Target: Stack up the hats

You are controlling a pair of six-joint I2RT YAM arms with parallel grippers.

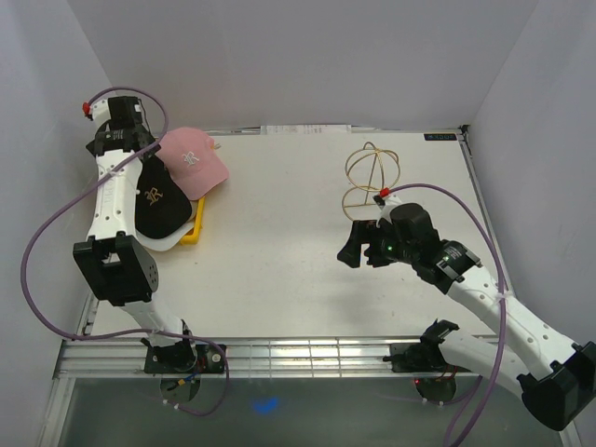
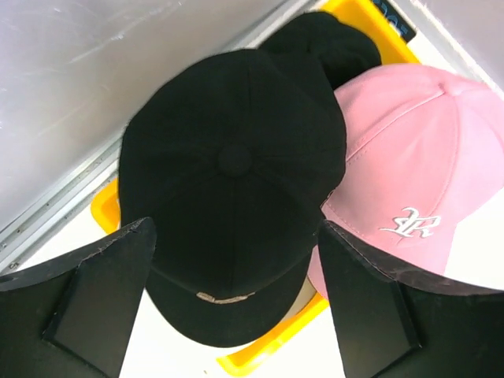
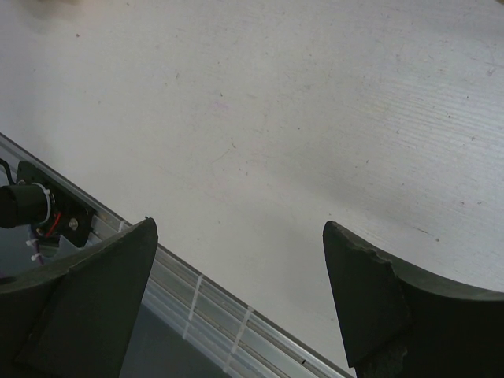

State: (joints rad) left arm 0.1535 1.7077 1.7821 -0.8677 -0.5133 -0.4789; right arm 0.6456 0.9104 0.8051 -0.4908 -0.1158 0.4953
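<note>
My left gripper should move down next onto the top of the black cap, between the cap's button and its rim, and close there, because that cap is uncovered on top of the pile.
The black cap [image 1: 163, 203] lies on top of a pile on the yellow tray [image 1: 196, 230] at the far left. The pink cap [image 1: 194, 160] leans against its far side. A white brim [image 1: 170, 244] sticks out under the black cap. No tan cap shows plainly; only a pale sliver [image 2: 304, 291] shows under the black cap. My left gripper [image 1: 144, 168] is open and empty, just above the black cap [image 2: 236, 157], with the pink cap [image 2: 409, 165] by its right finger. My right gripper [image 1: 358, 250] is open and empty over bare table [image 3: 276, 118].
The gold wire stand [image 1: 371, 172] stands at the back right, just beyond my right gripper. The table's near rail [image 3: 197, 295] runs well in front of my right gripper. White walls close in the left, back and right sides.
</note>
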